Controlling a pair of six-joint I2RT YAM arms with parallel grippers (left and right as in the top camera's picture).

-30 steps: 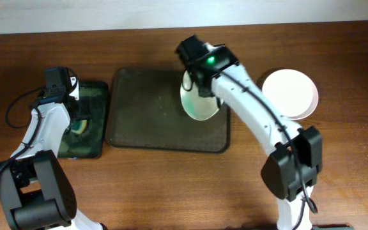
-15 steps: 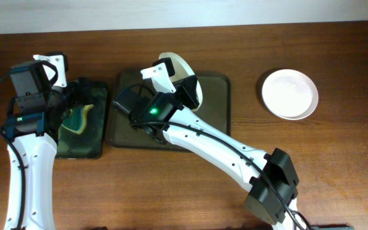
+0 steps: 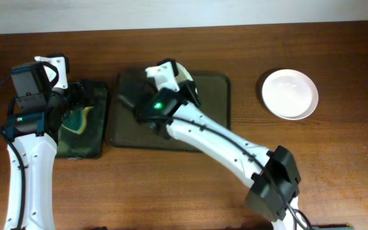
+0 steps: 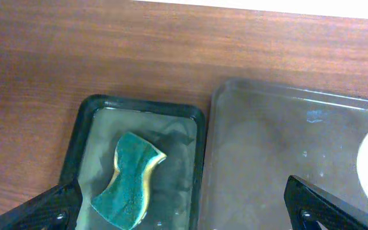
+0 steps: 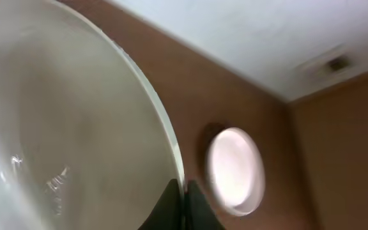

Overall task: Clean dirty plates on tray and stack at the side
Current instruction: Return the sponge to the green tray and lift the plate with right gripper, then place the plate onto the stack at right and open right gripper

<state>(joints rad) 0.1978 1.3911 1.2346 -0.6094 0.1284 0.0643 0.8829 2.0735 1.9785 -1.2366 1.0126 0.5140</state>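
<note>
My right gripper holds its plate and will swing to the right in the overhead view, level the plate and lower it onto the clean white plate (image 3: 290,94) (image 5: 236,169), because that one is already aside.
My right gripper (image 5: 184,199) is shut on the rim of a white plate (image 5: 62,128) and holds it tilted above the large dark tray (image 3: 214,96). In the overhead view only an edge of this plate (image 3: 184,70) shows past the right wrist. A clean white plate (image 3: 290,94) lies on the table at the right, and also shows in the right wrist view (image 5: 235,169). A green sponge (image 4: 130,181) lies in a small dark tray (image 4: 82,128) with water. My left gripper (image 4: 184,217) is open above that tray, its fingers wide on either side of the sponge.
The small tray (image 3: 98,145) sits just left of the large tray, their edges nearly touching. The right arm (image 3: 222,144) stretches diagonally across the large tray. Bare brown table lies in front and between the tray and the clean plate.
The right arm has swung from the right side to over the tray's left, carrying the plate, which is now mostly hidden under the wrist. The left arm rose above the sponge tray.
</note>
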